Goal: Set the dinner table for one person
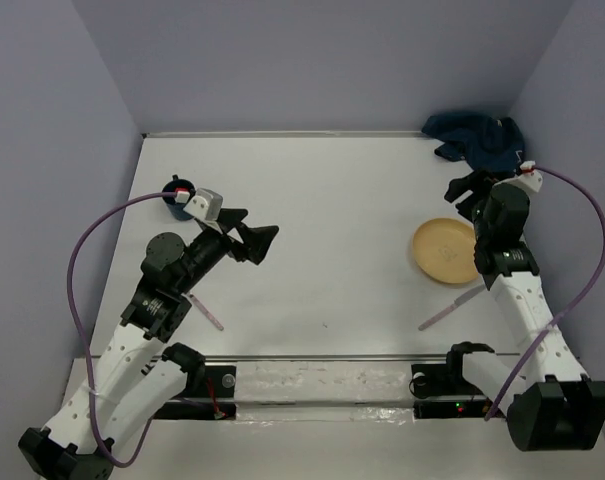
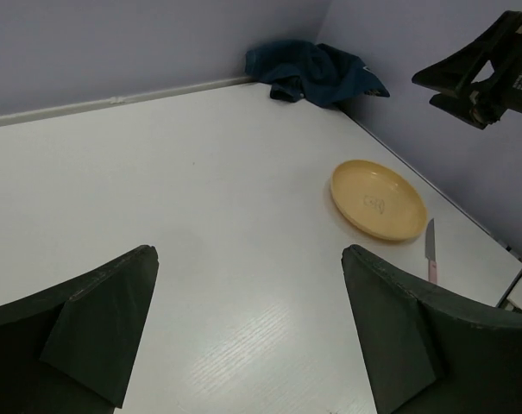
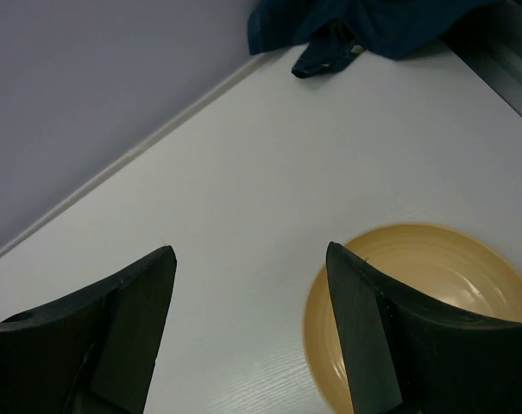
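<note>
Next, my right gripper moves outward first, then down, to reach the navy cloth's near fold beyond the plate (image 1: 445,250).
The dinner table (image 1: 332,220) is a wide white top. A yellow plate (image 1: 445,250) lies at its right, also in the left wrist view (image 2: 377,200) and the right wrist view (image 3: 450,293). A pink-handled knife (image 1: 452,307) lies just in front of the plate, its blade (image 2: 430,243) showing in the left wrist view. Another pink-handled utensil (image 1: 207,310) lies at the left, beside the left arm. My left gripper (image 1: 262,222) hovers open over bare table (image 2: 248,252), holding nothing. My right gripper (image 1: 462,195) stands open and empty above the plate's far edge (image 3: 250,250).
A crumpled navy cloth (image 1: 477,140) sits in the back right corner (image 3: 373,26). A dark blue cup (image 1: 177,197) stands at the back left, partly hidden by the left wrist. A metal rail (image 1: 322,357) runs along the near edge. Purple walls enclose three sides.
</note>
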`<state>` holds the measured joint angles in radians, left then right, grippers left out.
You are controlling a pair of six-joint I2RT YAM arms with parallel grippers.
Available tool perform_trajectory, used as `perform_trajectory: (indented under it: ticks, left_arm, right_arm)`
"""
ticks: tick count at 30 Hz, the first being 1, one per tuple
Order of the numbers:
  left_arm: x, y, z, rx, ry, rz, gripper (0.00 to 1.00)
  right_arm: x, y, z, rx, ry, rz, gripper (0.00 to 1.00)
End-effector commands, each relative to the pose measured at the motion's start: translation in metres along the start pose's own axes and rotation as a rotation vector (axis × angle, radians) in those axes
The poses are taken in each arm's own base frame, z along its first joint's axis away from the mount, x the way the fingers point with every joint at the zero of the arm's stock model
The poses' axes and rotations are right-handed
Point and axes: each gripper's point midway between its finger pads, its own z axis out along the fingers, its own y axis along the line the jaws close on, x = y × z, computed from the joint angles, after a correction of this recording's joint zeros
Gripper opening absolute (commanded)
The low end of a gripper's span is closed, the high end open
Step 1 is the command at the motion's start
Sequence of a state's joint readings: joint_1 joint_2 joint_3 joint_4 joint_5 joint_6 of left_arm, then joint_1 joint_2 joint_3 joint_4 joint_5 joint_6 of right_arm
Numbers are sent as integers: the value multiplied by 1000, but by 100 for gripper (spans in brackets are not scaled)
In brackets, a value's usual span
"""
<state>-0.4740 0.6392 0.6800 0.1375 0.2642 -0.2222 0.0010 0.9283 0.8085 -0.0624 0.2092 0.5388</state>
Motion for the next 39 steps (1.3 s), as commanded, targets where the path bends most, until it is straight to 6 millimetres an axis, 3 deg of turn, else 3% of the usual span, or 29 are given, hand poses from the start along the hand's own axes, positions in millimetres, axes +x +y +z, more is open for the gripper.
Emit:
perform_trajectory:
  ticks: [1,7,9,11,12,13,16,17,19,21,22,27,30,31,33,34,39]
  left_arm:
    - [-9,-3,-1,6,-28,46,99]
    - [-9,-2,-2,-8,-32,54,99]
    - [-10,0,-1,-22,-37,54,99]
    - [-9,3,-1,-41,-38,51,99]
    - [-10,7,-1,-63,-39,51,99]
    - [-11,9,-1,-75,-41,51,99]
    - [-11,15,-3,-113,-43,51,99]
    - [-11,16,-2,-115,-40,54,99]
    - [-10,18,-2,-128,-39,55,99]
    - [-9,22,-1,-144,-33,55,99]
    - [-8,23,-1,-151,-30,56,99]
    - [-4,29,1,-174,-15,65,99]
    - [1,32,4,-189,1,67,99]
    - [0,32,4,-187,1,68,99]
    - [2,33,6,-189,7,69,99]
    - [3,34,8,-190,11,72,99]
    - [11,38,14,-197,41,74,99]
  right_arm:
    - [-15,-11,31,99,-77,-15,76]
    - [-7,-28,76,216,-92,-49,75]
    - [-11,-23,89,213,-99,-69,74]
    - [4,-30,110,243,-62,-101,74]
    - [-6,-34,118,273,-94,-105,74]
    - [5,-46,131,311,-70,-118,73]
    - [-5,-53,151,322,-92,-89,73]
    - [4,-61,162,338,-77,-93,73]
    - [-5,-61,177,335,-93,-67,73]
    - [6,-70,194,367,-77,-77,74]
    - [-2,-66,202,370,-100,-71,74]
    - [-5,-114,233,489,-126,-19,75]
    - [-11,-132,243,525,-139,9,77]
    - [2,-145,249,547,-114,4,84]
    - [2,-159,257,560,-99,19,94]
    - [14,-165,262,569,-74,20,96]
    - [24,-187,274,588,-54,41,95]
